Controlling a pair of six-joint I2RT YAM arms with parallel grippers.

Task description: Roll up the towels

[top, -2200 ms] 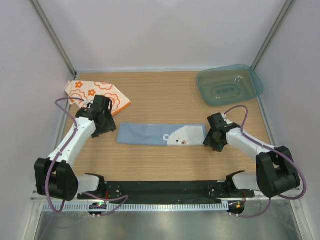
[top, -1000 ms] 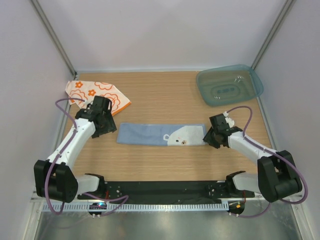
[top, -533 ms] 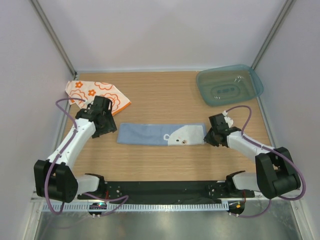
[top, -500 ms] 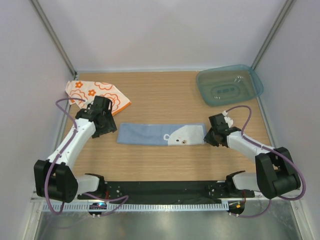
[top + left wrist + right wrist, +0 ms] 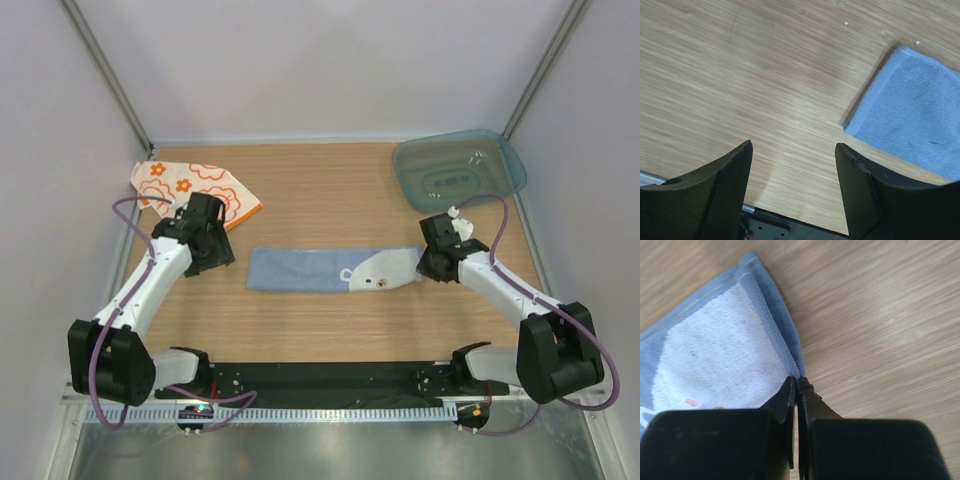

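Observation:
My right gripper folds the towel's hem over toward the flat blue towel's other end (image 5: 262, 270) next, since that lies to its left in the top view. Then it releases the hem.
The light blue towel (image 5: 320, 270) lies flat as a long strip across the middle of the table, with a white print near its right end. My right gripper (image 5: 421, 268) is shut on that end; in the right wrist view its jaws (image 5: 798, 382) pinch the hem of the blue towel (image 5: 715, 350). My left gripper (image 5: 220, 260) hovers open just left of the strip, with only bare wood between its fingers (image 5: 725, 180); the blue towel's corner (image 5: 910, 125) lies up and to the right of them. The white and orange towel (image 5: 200, 185) lies crumpled at the far left.
A translucent teal tray (image 5: 505, 165) stands at the far right corner. Grey walls close in the table on three sides. A black rail (image 5: 320, 378) runs along the near edge between the arm bases.
My right gripper has closed on the blue towel's right end and drawn it a little to the right and away, so the whole strip has slid right. The left arm has not moved.

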